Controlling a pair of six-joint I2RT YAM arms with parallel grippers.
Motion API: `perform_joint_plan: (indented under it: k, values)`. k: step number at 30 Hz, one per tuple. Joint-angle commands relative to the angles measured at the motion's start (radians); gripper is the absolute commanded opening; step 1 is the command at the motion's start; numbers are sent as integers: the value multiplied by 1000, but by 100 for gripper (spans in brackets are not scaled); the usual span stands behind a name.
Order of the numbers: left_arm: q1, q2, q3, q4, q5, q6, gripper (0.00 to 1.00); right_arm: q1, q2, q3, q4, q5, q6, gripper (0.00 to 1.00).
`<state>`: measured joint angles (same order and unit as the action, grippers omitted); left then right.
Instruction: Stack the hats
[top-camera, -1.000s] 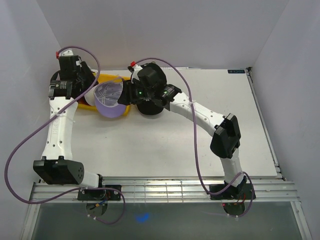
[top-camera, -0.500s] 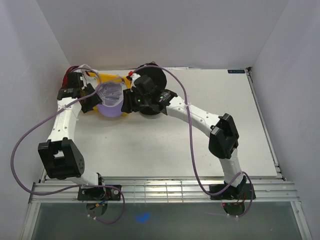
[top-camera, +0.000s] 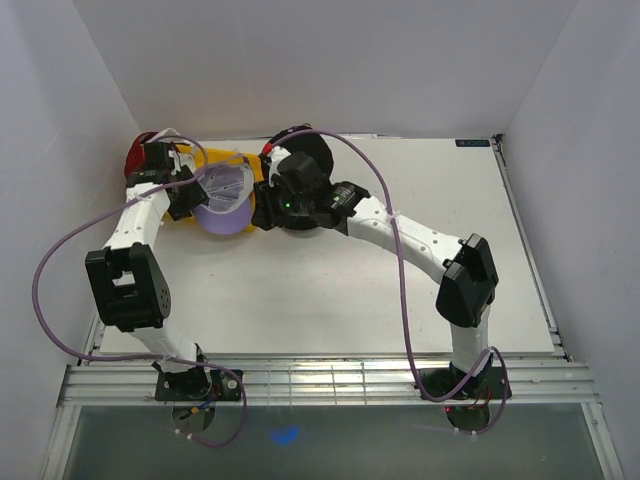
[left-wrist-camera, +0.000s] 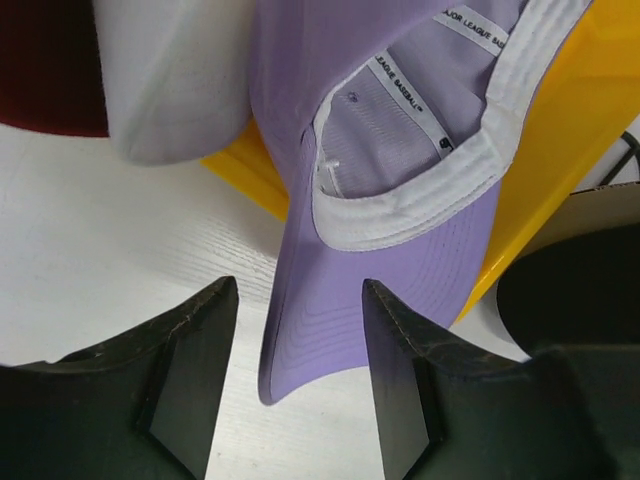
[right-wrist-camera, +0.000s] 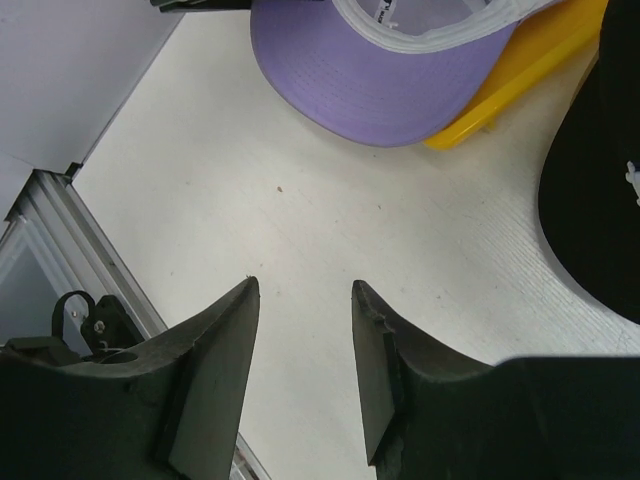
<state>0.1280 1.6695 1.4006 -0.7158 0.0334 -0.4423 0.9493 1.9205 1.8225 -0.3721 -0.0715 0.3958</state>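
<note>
My left gripper moves outward along the rim's side edge next, then onto the rim's corner by the white cap (left-wrist-camera: 170, 80).
A lavender cap (top-camera: 226, 200) lies upside down, half on the yellow tray (top-camera: 212, 157), its brim jutting out over the tray's front edge, above the table. My left gripper (top-camera: 193, 196) is open; in the left wrist view its fingers (left-wrist-camera: 190, 340) stand on either side of the lavender brim (left-wrist-camera: 330, 300), apart from it. A white cap (left-wrist-camera: 170, 80) and a red cap (left-wrist-camera: 40, 60) sit behind; the red cap (top-camera: 138, 155) is at the far left. A black cap (top-camera: 305, 215) lies mostly under my right wrist. My right gripper (top-camera: 260, 212) is open and empty above bare table (right-wrist-camera: 305, 288), the lavender cap (right-wrist-camera: 390, 80) beyond it. No beige cap shows.
The white side wall stands close on the left of the tray and caps. The table's near edge with its metal rails (right-wrist-camera: 60, 230) shows in the right wrist view. Purple cables loop from both arms above the table.
My left arm has folded back and its wrist has dropped low beside the lavender cap, bringing the brim between its fingers. My right arm has shifted slightly right. The cap has barely moved.
</note>
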Motion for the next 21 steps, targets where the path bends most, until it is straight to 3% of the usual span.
perform_joint_plan:
  k: [1,12,21]
  values:
    - [2,13,61,42,-50,28,63,5,-55,-22,-4,27,-38,48]
    - [7,131,182,62,-43,34,59,11,-94,-66,-25,50,-61,48]
    - [7,154,199,68,11,48,21,17,-81,-19,-71,64,-87,48]
